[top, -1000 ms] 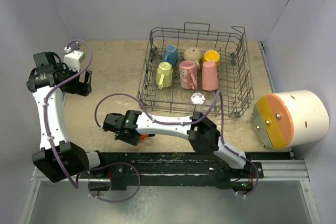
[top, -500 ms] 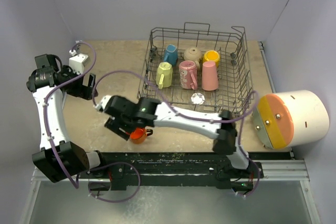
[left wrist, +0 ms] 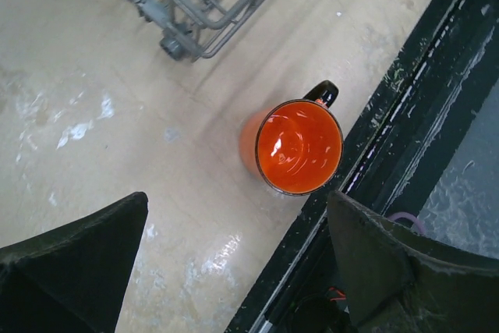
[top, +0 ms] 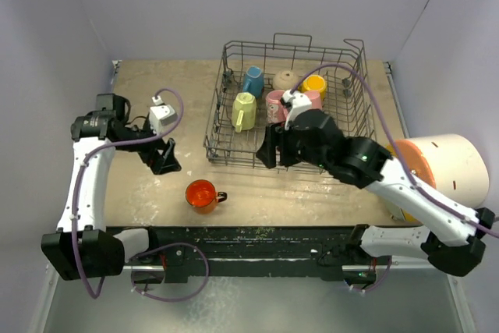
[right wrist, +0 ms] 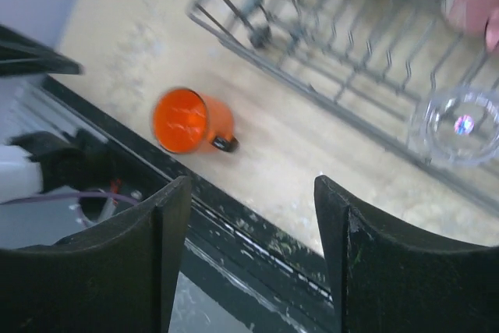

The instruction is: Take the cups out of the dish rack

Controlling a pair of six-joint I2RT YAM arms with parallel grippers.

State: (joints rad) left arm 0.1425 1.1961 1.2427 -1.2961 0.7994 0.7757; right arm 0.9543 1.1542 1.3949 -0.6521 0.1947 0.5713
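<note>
The orange cup stands below my left gripper and to its right in the top view. The fingers come down onto the cup's rim (top: 188, 189) (left wrist: 263, 171) opposite its handle next.
An orange cup (top: 201, 194) stands upright and alone on the table near the front edge, also in the left wrist view (left wrist: 299, 146) and the right wrist view (right wrist: 187, 121). The grey wire dish rack (top: 355, 76) holds a blue cup (top: 253, 81), a beige cup (top: 285, 79), a yellow cup (top: 314, 83), a yellow-green mug (top: 243, 111) and a pink mug (top: 274, 107). A clear glass (right wrist: 460, 126) sits at the rack's front. My left gripper (top: 164, 160) hangs open and empty to the left of the orange cup. My right gripper (top: 269, 152) hovers open and empty over the rack's front edge.
A big white cylinder with an orange end (top: 437, 173) lies at the right of the table. The black rail (top: 257, 233) runs along the table's front edge just in front of the orange cup. Purple cables loop off both arms.
My right gripper has let go of the orange cup and drawn back right to the rack's front. My left arm has swung in towards the orange cup.
</note>
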